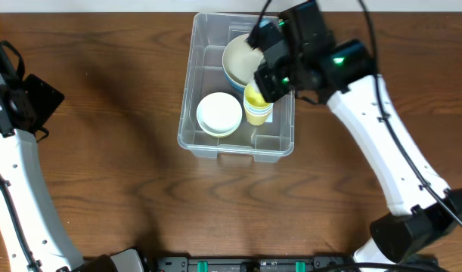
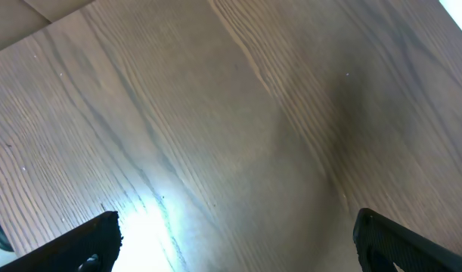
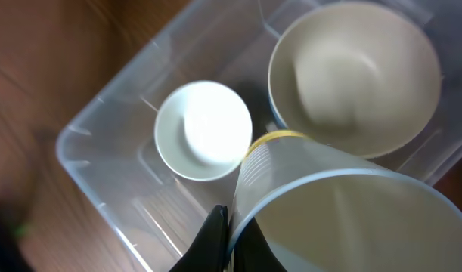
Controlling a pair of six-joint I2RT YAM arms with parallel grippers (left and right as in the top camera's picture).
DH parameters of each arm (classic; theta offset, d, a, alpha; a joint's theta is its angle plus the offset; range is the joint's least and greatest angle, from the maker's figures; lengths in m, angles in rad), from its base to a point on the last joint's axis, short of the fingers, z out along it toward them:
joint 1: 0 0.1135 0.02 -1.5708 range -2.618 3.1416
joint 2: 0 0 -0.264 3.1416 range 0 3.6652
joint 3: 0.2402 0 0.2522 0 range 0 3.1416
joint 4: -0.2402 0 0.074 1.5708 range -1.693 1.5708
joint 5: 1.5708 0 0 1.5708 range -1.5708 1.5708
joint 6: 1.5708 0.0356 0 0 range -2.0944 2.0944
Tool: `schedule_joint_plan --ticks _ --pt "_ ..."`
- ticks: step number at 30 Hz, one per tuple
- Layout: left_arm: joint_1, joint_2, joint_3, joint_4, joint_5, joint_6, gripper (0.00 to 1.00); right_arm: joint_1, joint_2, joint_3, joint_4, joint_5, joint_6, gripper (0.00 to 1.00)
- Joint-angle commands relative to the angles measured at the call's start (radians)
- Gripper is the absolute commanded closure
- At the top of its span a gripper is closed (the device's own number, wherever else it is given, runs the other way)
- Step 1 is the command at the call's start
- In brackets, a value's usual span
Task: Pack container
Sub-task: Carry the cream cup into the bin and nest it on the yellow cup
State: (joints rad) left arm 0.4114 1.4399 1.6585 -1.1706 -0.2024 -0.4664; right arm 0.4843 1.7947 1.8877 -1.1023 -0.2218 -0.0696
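Observation:
The cup [image 1: 256, 104] goes gently down with my right gripper into the spot beside the small white bowl next. It already lines up there, and my gripper then releases the cup's rim.
The clear plastic container [image 1: 191, 113] sits at the table's far middle. Inside are a small white bowl [image 1: 218, 113], a larger cream bowl [image 1: 237, 60] and a yellow-banded cup [image 1: 256, 104]. My right gripper [image 1: 268, 79] is over the container's right half, shut on the cup's rim. In the right wrist view the fingers [image 3: 229, 238] pinch the cup's wall [image 3: 291, 170], with the white bowl [image 3: 203, 130] and cream bowl [image 3: 351, 75] below in the container [image 3: 87, 162]. My left gripper [image 2: 234, 242] is open and empty over bare wood, at the table's left [image 1: 34, 102].
The brown wooden table [image 1: 110, 189] surrounds the container. The right arm [image 1: 382, 143] stretches from the front right to the container. The left arm [image 1: 19, 196] runs along the left edge.

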Motion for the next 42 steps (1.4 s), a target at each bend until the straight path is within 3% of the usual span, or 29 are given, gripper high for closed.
schedule_joint_plan --ticks 1,9,10,12,17,18,34,42 --pt "0.005 0.0 0.014 -0.003 -0.012 0.013 0.02 0.007 0.042 0.002 -0.007 0.061 0.027 0.99" --pt "0.005 0.0 0.014 -0.003 -0.012 0.013 0.02 0.004 0.131 -0.002 -0.005 0.059 0.031 0.98" --pt "0.005 0.0 0.014 -0.003 -0.012 0.013 0.02 0.004 0.138 -0.002 0.0 0.056 0.031 0.91" --pt "0.005 0.0 0.014 -0.003 -0.012 0.013 0.02 0.006 0.138 -0.002 0.011 0.057 0.031 0.62" --pt "0.005 0.0 0.014 -0.003 -0.012 0.013 0.02 0.003 0.11 0.022 0.04 0.057 0.041 0.04" --pt "0.005 0.0 0.014 -0.003 -0.012 0.013 0.02 0.003 0.099 0.032 0.04 0.057 0.057 0.01" --pt "0.005 0.0 0.014 -0.003 -0.012 0.013 0.02 0.001 -0.141 0.047 -0.031 0.023 0.102 0.01" --pt "0.005 0.0 0.014 -0.003 -0.012 0.013 0.02 -0.04 -0.24 0.047 -0.045 0.166 0.028 0.01"
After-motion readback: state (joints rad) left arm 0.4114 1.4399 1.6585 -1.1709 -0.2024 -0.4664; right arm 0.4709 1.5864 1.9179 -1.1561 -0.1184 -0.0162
